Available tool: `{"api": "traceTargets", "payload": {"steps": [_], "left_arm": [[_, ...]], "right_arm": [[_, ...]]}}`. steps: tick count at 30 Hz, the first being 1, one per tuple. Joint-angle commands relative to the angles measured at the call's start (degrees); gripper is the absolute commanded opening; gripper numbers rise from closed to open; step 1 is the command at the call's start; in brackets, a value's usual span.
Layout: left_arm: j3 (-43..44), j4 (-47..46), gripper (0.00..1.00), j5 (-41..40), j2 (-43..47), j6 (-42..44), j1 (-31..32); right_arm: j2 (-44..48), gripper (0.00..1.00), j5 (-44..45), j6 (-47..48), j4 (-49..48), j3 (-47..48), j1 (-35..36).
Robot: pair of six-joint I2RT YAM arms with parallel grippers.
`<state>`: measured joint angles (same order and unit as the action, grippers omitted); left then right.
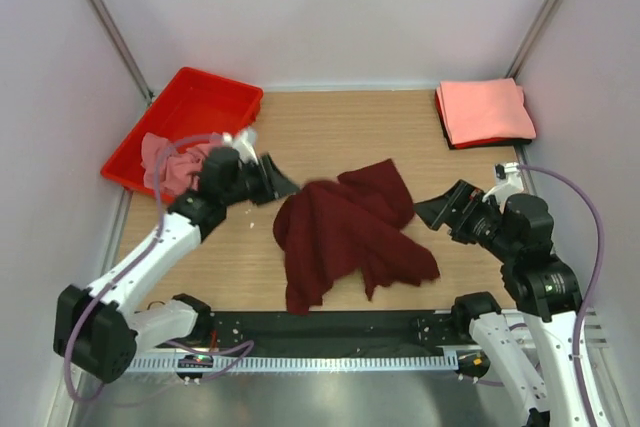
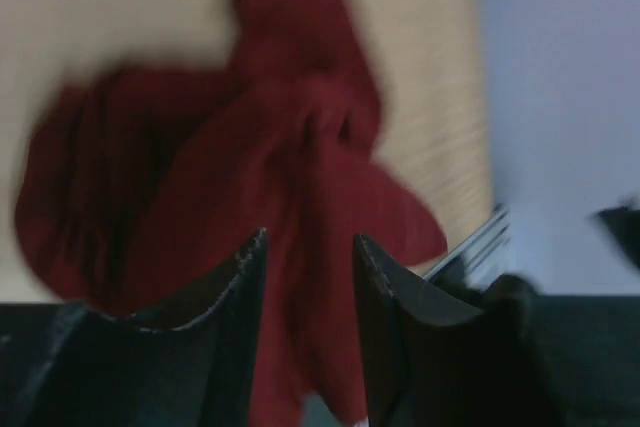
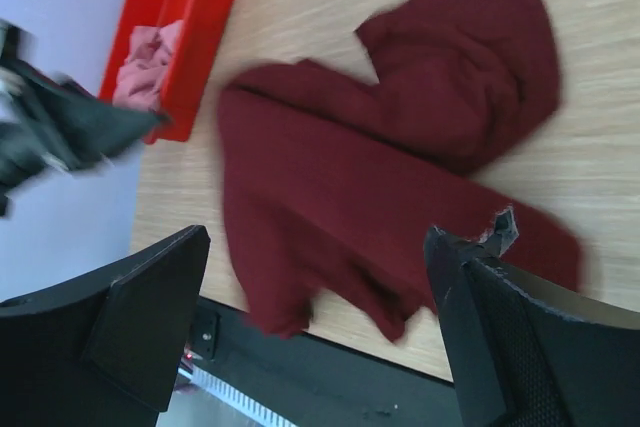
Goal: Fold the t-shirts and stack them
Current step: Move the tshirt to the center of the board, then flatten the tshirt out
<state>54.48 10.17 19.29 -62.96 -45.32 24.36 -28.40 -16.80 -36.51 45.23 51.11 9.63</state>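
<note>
Next, my right gripper moves outward and down onto the far corner of the maroon t-shirt, because that corner sticks out from the crumpled t-shirt over bare wood.
A dark maroon t-shirt [image 1: 350,232] lies crumpled in the middle of the wooden table; it also shows in the left wrist view [image 2: 250,147] and the right wrist view [image 3: 400,147]. My left gripper [image 1: 280,185] is open and empty, just left of the shirt's upper left edge; the cloth shows beyond the gap [image 2: 308,242]. My right gripper [image 1: 432,209] is wide open and empty, just right of the shirt [image 3: 315,242]. A dusty pink t-shirt [image 1: 170,162] is bunched in the red tray. Folded salmon-pink t-shirts [image 1: 485,110] are stacked at the back right.
The red plastic tray [image 1: 195,102] stands at the back left, also in the right wrist view [image 3: 195,7]. A black strip [image 1: 330,327] runs along the table's near edge. White walls close in on both sides and the back.
</note>
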Motion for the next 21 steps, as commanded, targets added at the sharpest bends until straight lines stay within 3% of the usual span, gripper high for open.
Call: {"api": "traceTargets", "payload": {"steps": [1,5,10,21], "left_arm": [[-14.8,0.6,0.42,0.7,1.7,-2.4,2.2],[-19.4,5.3,0.59,-2.8,1.8,0.1,2.4],[-20.4,9.9,0.64,-7.8,3.5,1.6,2.4],[-13.1,8.3,0.70,-13.5,-9.0,4.1,2.6]], "right_arm": [[-1.1,0.96,4.2,1.0,3.6,-3.6,0.0],[-3.6,0.91,6.0,0.5,1.0,-9.7,-0.1],[-11.4,0.81,6.5,-0.2,-9.7,-15.9,0.0],[-40.1,0.73,29.1,6.5,-21.3,-5.4,-1.8]]}}
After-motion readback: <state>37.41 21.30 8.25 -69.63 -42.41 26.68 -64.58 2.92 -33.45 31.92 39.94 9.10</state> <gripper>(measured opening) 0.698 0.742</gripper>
